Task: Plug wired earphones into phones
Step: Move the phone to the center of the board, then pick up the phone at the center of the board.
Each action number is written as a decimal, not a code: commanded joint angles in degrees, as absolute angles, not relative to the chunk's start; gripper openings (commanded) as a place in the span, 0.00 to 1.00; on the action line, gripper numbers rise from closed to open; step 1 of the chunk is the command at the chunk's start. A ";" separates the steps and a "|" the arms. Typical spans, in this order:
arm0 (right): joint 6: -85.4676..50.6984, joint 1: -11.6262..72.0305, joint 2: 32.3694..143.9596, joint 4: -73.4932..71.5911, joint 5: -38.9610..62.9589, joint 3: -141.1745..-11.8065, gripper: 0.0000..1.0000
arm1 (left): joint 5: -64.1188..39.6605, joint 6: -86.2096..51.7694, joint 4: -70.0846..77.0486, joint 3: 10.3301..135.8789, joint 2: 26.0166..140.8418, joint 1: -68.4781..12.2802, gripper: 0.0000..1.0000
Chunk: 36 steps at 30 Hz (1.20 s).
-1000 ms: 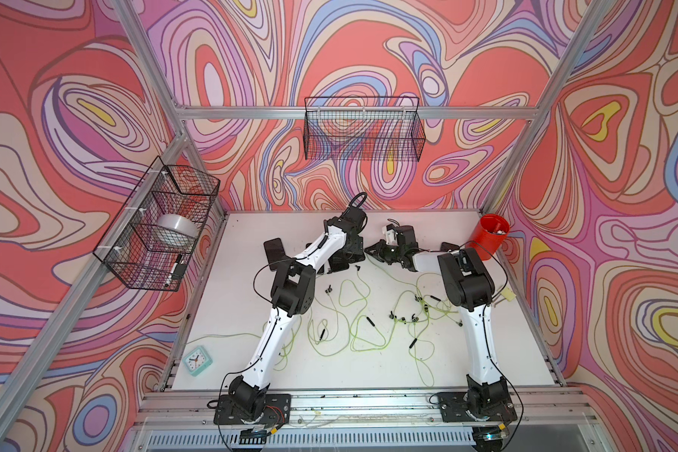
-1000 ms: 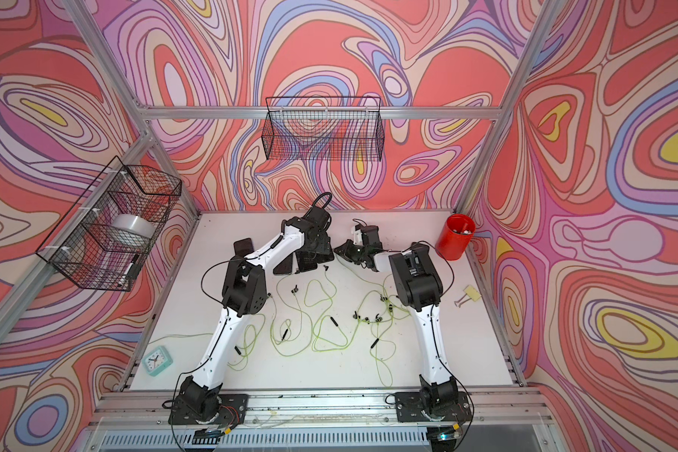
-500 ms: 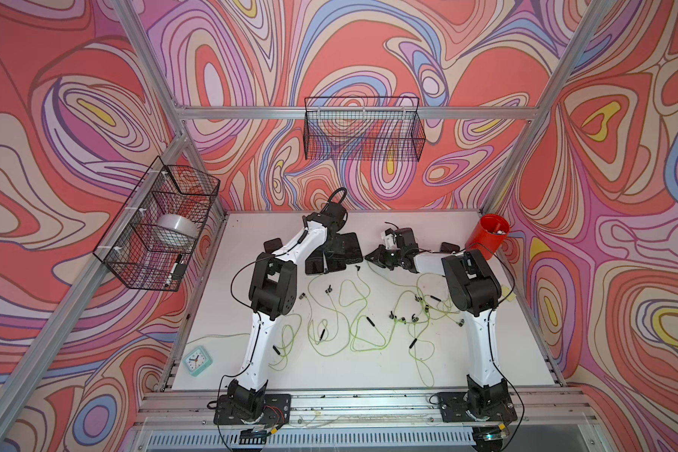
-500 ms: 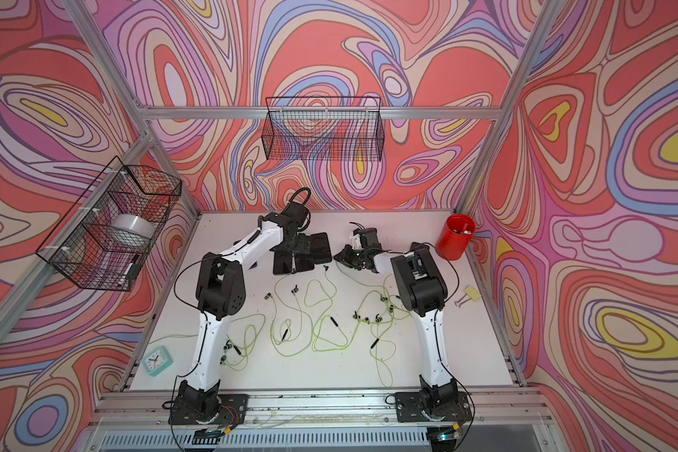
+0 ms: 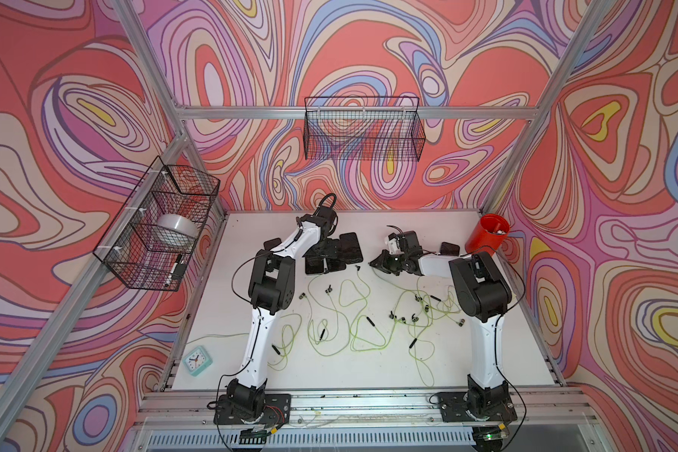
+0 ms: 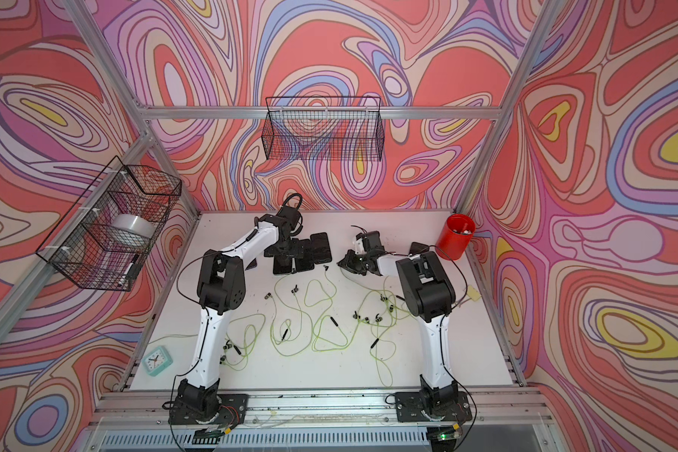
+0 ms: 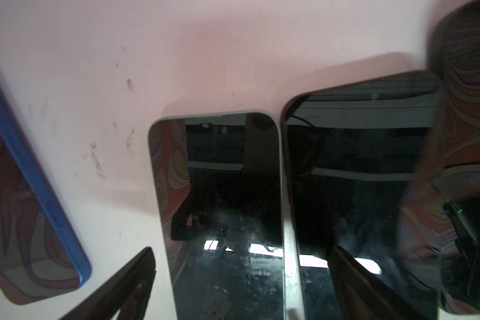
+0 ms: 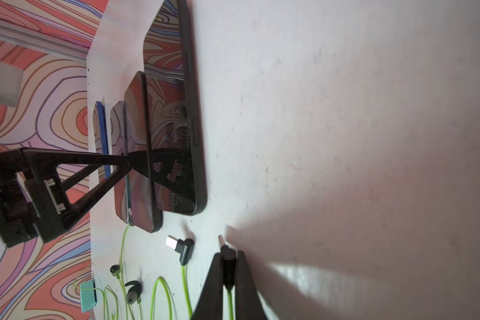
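Observation:
The left gripper shifts toward the blue-cased phone (image 7: 25, 207) next and lowers around the silver-edged black phone's long edges, since one finger hangs over the neighboring phone.
Several black phones (image 5: 341, 250) (image 6: 310, 252) lie side by side at the back of the white table (image 5: 368, 371). Another phone (image 5: 449, 248) lies near the red cup. My left gripper (image 5: 323, 250) (image 7: 241, 249) hovers open just above the cluster, its fingers (image 7: 128, 285) astride a silver-edged phone (image 7: 225, 194); a blue-cased phone (image 7: 25, 207) lies beside it. My right gripper (image 5: 376, 263) (image 8: 229, 256) is shut on an earphone plug (image 8: 227, 257), its metal tip pointing at the phones (image 8: 189, 138). Yellow-green wired earphones (image 5: 341, 313) (image 6: 302, 309) sprawl across the table's middle.
A loose plug (image 8: 182, 245) and earbuds (image 8: 132, 291) lie near the held plug. A red cup (image 5: 486, 235) stands at the back right. A teal clock (image 5: 197, 360) sits at the front left. Wire baskets (image 5: 161, 227) (image 5: 363, 129) hang on the walls.
The left arm has swung to the left, carrying its open gripper back over the phone cluster. The right gripper has moved a short way and keeps hold of the plug.

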<state>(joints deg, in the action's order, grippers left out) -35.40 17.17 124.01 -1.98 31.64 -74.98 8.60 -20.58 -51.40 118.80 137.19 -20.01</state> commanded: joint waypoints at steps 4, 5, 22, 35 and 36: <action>-34.17 16.70 123.21 2.02 29.18 -73.53 0.03 | 8.55 -20.94 -51.32 113.39 134.74 -19.05 1.00; -34.03 16.62 123.22 2.23 29.14 -73.56 0.03 | 8.35 -20.77 -50.85 112.84 134.00 -19.03 1.00; -33.73 16.26 122.14 2.46 28.17 -72.60 0.03 | 0.96 -17.85 -53.60 110.15 134.92 -16.29 0.94; -33.79 16.26 120.17 2.25 27.32 -70.75 0.03 | -0.70 -16.61 -59.08 113.83 140.27 -15.41 0.77; -33.83 16.24 120.19 2.27 27.42 -70.75 0.03 | -0.78 -16.69 -59.11 113.82 140.27 -15.39 0.74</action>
<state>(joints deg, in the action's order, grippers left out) -34.54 16.47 121.10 -0.34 29.32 -71.99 -0.27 -17.74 -54.43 114.72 136.03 -15.92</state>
